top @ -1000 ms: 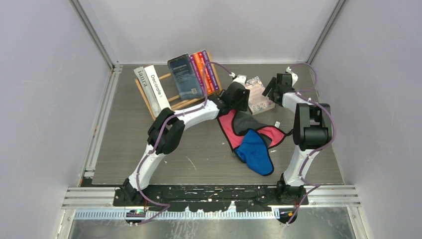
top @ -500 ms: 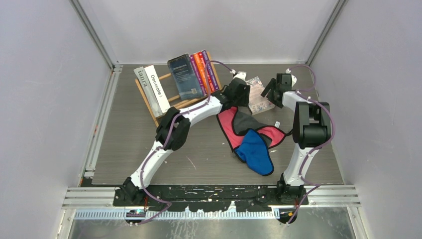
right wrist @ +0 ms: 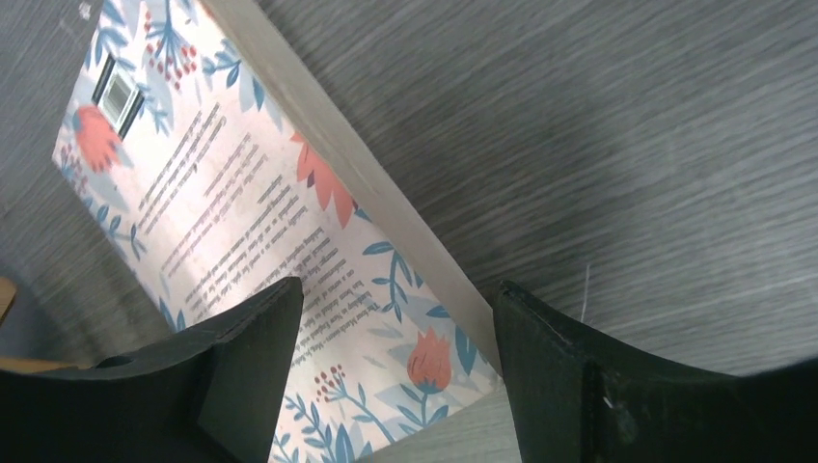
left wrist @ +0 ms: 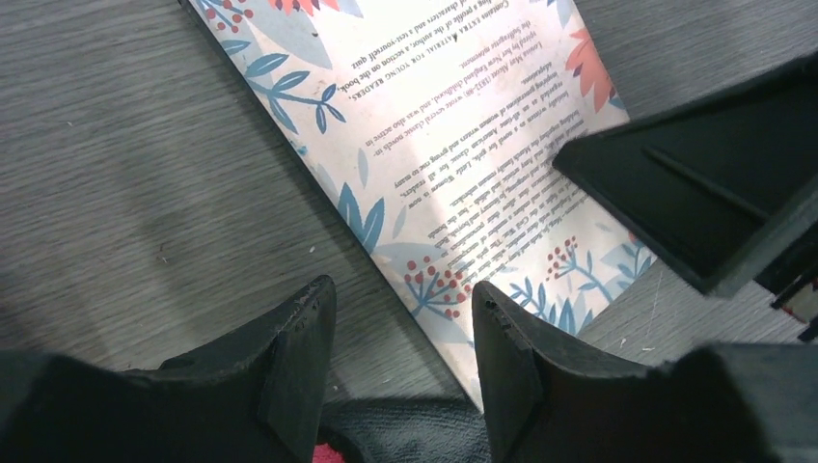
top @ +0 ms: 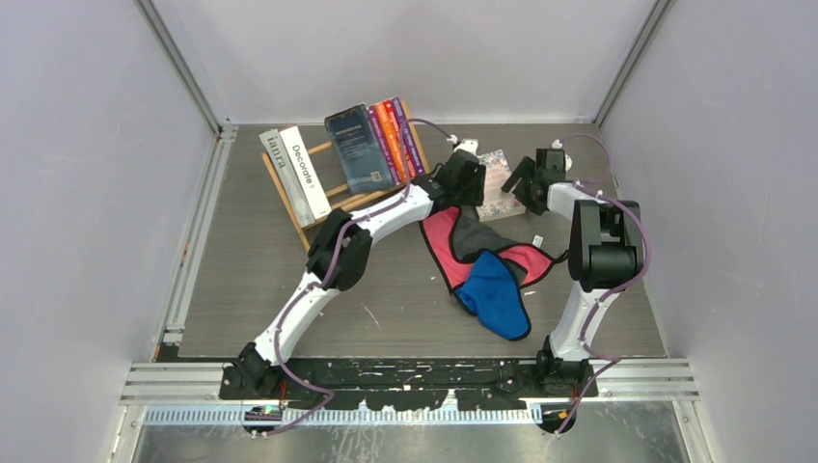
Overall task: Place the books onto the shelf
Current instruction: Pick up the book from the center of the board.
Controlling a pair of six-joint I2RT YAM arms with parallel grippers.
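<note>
The near corner of the book's page edge is between the open fingers, and the robot's right gripper next needs to tilt, come to the left in the top view and close on that corner.
A pink-floral book (top: 497, 181) lies back cover up on the table at the rear right; the left wrist view shows its cover (left wrist: 453, 125), and the right wrist view its cover and page edge (right wrist: 241, 193). My left gripper (top: 471, 179) is at its left edge, open, jaws straddling a corner (left wrist: 397, 309) without gripping. My right gripper (top: 527, 181) is at its right edge, open, jaws straddling the page-edge corner (right wrist: 395, 318). The shelf (top: 349, 201) at rear left holds a grey book (top: 278, 159), "Decorate" (top: 307, 174), a dark book (top: 357, 149) and purple and orange paperbacks (top: 397, 135).
A red cloth (top: 442, 246), a grey cloth (top: 475, 236) and a blue cloth (top: 494, 294) lie bunched just in front of the floral book. The grey cloth's edge (left wrist: 405, 434) reaches under my left jaws. One finger of the right gripper (left wrist: 695, 193) shows in the left wrist view.
My left arm has stretched further back, up to the floral book's left edge. The right gripper has moved left, in against the book's right side.
</note>
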